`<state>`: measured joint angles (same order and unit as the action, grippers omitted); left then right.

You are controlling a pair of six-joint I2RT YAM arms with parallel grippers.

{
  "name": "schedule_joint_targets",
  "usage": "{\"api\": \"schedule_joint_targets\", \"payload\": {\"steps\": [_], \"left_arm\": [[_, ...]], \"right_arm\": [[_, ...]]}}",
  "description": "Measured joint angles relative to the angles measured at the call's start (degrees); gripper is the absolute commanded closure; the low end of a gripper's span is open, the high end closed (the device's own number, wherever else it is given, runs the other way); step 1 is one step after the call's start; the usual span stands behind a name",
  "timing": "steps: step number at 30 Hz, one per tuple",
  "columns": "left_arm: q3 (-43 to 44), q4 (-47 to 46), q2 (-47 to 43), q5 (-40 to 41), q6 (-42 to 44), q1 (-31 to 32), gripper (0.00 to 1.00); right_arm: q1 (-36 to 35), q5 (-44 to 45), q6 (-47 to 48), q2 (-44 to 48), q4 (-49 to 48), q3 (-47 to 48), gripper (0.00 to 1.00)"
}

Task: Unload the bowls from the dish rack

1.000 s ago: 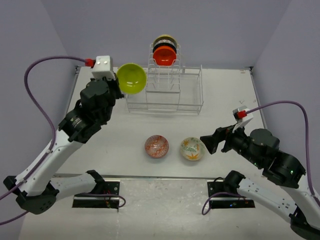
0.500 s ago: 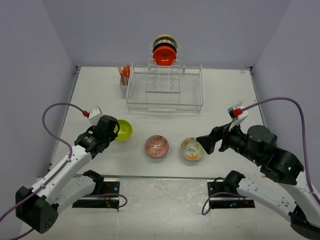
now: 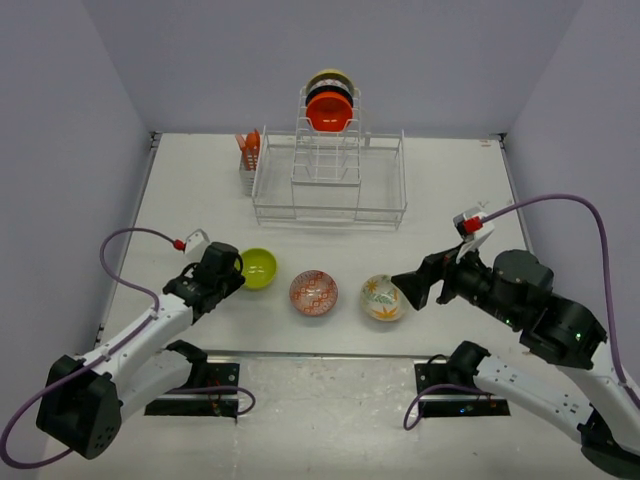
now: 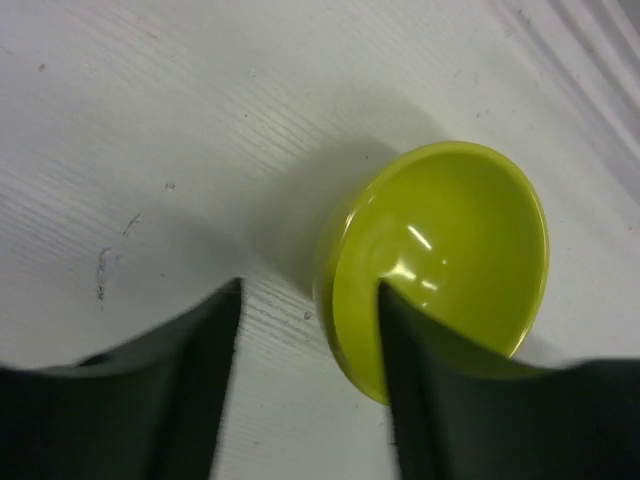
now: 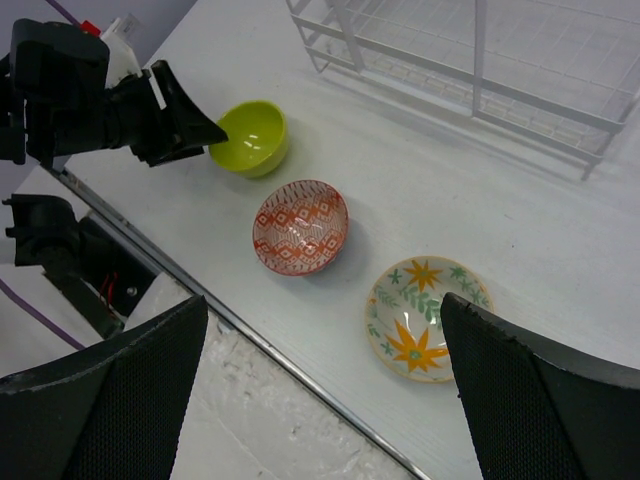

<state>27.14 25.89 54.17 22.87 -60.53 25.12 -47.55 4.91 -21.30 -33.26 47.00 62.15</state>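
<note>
My right gripper is due to move outward next, to the orange bowl's rim away from the utensils, because the orange bowl is outward and to the gripper's left in the top view.
The lime green bowl (image 3: pixel 258 268) (image 4: pixel 440 250) (image 5: pixel 252 137) rests on the table. My left gripper (image 3: pixel 237 274) (image 4: pixel 310 292) is open at its near rim. One finger (image 4: pixel 460 400) is inside the bowl and the other (image 4: pixel 170 400) stands off the outer wall. To its right sit the red-white patterned bowl (image 3: pixel 314 291) (image 5: pixel 301 226) and the orange-leaf bowl (image 3: pixel 385 297) (image 5: pixel 428 316). My right gripper (image 3: pixel 410 285) (image 5: pixel 322 300) hangs open above those two, holding nothing. The dish rack (image 3: pixel 330 185) holds an orange bowl (image 3: pixel 329 113) at its back, with darker and yellowish bowls behind it.
A small cup with orange utensils (image 3: pixel 248 150) hangs at the rack's left end. The table's metal front edge (image 5: pixel 250 330) runs just in front of the row of bowls. Purple walls close in the left, right and back.
My left arm carried the green bowl from beside the rack down to the table, left of the red-white bowl, and its jaws have come apart. The right arm hardly moved.
</note>
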Motion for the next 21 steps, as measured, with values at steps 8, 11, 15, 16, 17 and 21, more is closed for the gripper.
{"api": "schedule_joint_targets", "payload": {"steps": [8,11,15,16,17,21], "left_arm": [[1.57,2.43,-5.60,-1.01,-0.76,0.00,0.00],[6.40,5.57,-10.27,-1.07,0.83,0.00,0.00],[17.75,8.35,-12.63,-2.03,9.38,0.00,0.00],[21.57,9.25,-12.20,-3.04,12.35,0.00,0.00],[24.85,9.66,-11.67,-3.74,15.39,0.00,0.00],[33.70,11.23,-11.21,-5.09,25.97,0.00,0.00]], "right_arm": [[0.00,0.63,2.56,-12.02,-1.14,3.93,0.01],[0.00,2.40,4.24,-18.40,-2.29,7.48,0.01],[0.72,9.57,9.05,-28.70,-4.07,15.47,0.01],[1.38,11.47,10.84,-31.78,-5.77,17.81,0.05],[2.38,13.68,12.74,-35.12,-7.50,20.72,0.09],[7.87,17.86,19.45,-50.16,-13.75,32.96,0.25]]}}
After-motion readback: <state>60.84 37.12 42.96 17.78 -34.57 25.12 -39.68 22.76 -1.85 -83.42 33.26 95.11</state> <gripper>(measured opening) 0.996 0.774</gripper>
